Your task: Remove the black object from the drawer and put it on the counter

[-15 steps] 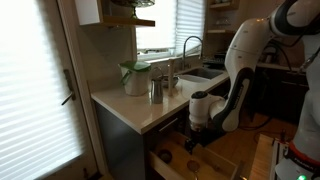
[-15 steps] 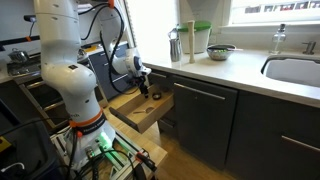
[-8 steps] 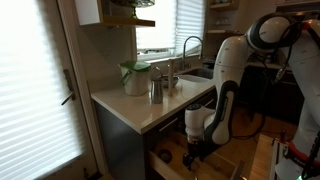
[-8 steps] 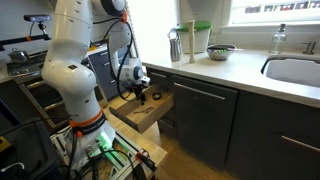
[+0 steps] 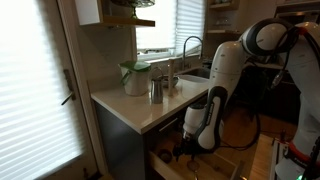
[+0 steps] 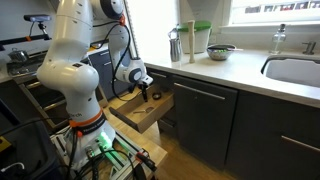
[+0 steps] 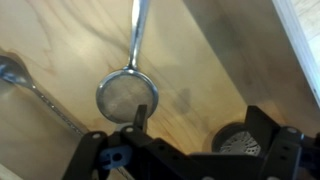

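Observation:
The black object's rim facing the strainer (image 6: 156,96) (image 7: 217,138) lies below my gripper and to its right in the wrist view, so my gripper turns and lowers onto it next.
The drawer (image 6: 128,116) is pulled out below the counter (image 6: 240,66), showing its light wood inside (image 7: 200,60); it also shows in an exterior view (image 5: 232,166). My gripper (image 7: 200,138) is open and low inside the drawer, seen in both exterior views (image 5: 186,150) (image 6: 143,94). A small dark round item with a grey meshed centre, apparently the black object (image 7: 236,142), lies on the drawer floor between the fingers, close to one finger. A round metal strainer with a long handle (image 7: 127,97) lies by the other finger. The fingers are not closed on anything.
A metal spoon (image 7: 12,70) lies at the drawer's side. On the counter (image 5: 140,106) stand a metal cup (image 5: 156,90) (image 6: 175,45), a green-lidded container (image 5: 133,76) (image 6: 202,38) and a bowl (image 6: 222,52). The sink (image 6: 296,70) and faucet (image 5: 190,46) are further along.
The arm has bent down and the gripper has dropped lower into the open drawer. Nothing has been taken hold of.

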`<state>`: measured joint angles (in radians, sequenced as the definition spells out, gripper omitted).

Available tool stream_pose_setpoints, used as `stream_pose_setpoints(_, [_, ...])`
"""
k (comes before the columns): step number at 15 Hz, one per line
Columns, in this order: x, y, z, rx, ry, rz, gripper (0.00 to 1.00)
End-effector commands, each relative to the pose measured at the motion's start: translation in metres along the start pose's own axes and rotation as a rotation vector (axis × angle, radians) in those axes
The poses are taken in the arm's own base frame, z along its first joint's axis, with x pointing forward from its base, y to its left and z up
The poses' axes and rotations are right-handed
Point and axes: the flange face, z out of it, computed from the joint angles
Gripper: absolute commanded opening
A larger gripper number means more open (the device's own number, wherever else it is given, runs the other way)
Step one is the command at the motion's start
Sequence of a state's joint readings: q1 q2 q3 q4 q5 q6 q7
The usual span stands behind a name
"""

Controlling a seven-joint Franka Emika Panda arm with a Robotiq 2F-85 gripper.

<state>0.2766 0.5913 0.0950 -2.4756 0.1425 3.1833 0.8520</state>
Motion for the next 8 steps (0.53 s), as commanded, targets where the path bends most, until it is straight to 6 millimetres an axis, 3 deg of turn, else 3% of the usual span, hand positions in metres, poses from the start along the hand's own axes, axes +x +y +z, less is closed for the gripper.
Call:
stream_pose_setpoints(1, [-0.013,-0.019,0.026,0.082,0.104,0.151,1.00])
stream_pose_setpoints(4, [-0.020,-0.024,0.040,0.137,0.202,0.273,1.00])
stream_pose_setpoints(8, [-0.023,-0.008,0.051,0.161,0.313,0.455,1.00])
